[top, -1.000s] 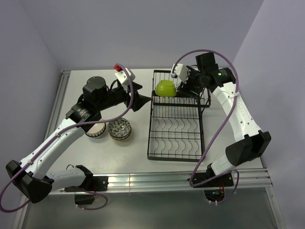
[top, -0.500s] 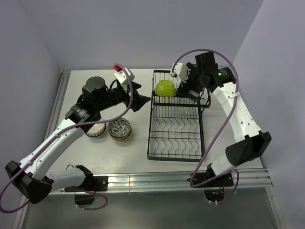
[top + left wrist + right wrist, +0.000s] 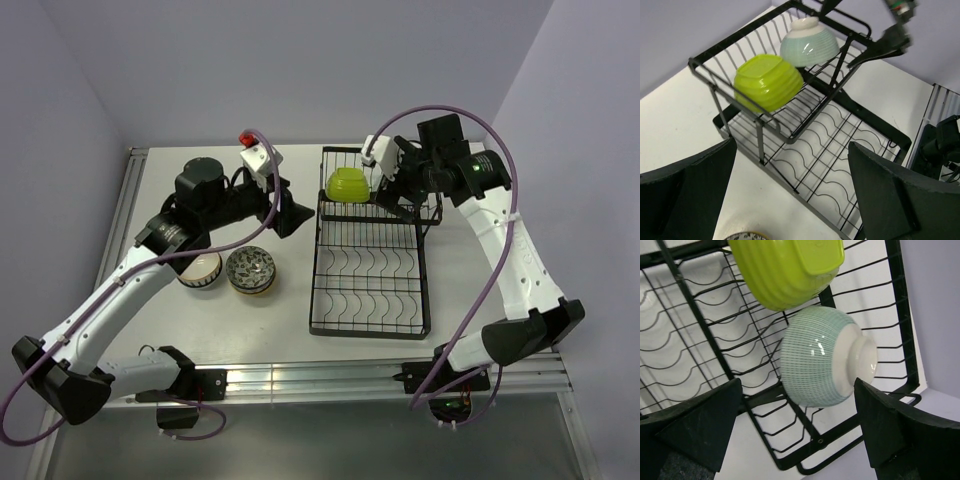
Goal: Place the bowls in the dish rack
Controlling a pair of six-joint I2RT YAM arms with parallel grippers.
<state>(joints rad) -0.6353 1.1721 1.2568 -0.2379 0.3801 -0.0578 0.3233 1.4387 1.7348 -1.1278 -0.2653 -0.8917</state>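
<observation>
Next, as the cream bowl sits unracked below, I should move my left gripper to the left in the top view, back and down onto the cream bowl's near rim (image 3: 209, 282).
The black wire dish rack (image 3: 314, 290) lies mid-table, its raised basket at the far end. A lime green bowl (image 3: 347, 184) rests in that basket, and beside it lies a pale mint bowl (image 3: 822, 357), tipped on its side on the wires. My right gripper (image 3: 392, 195) hovers over the basket, open, with the mint bowl just beyond its fingertips and free of them. My left gripper (image 3: 297, 207) hangs open and empty left of the basket. The left wrist view looks at the lime bowl (image 3: 768, 82) and the mint bowl (image 3: 809, 42). A cream bowl (image 3: 200, 270) and a patterned bowl (image 3: 251, 270) sit on the table.
The rack's lower section with curved slot wires (image 3: 840, 150) holds nothing. The two table bowls sit under my left arm, left of the rack. Walls close in behind and on both sides. A metal rail (image 3: 330, 378) runs along the near edge.
My right gripper has opened, let go of the mint bowl in the basket, and drawn back to the right. My left gripper has opened wider and shifted slightly.
</observation>
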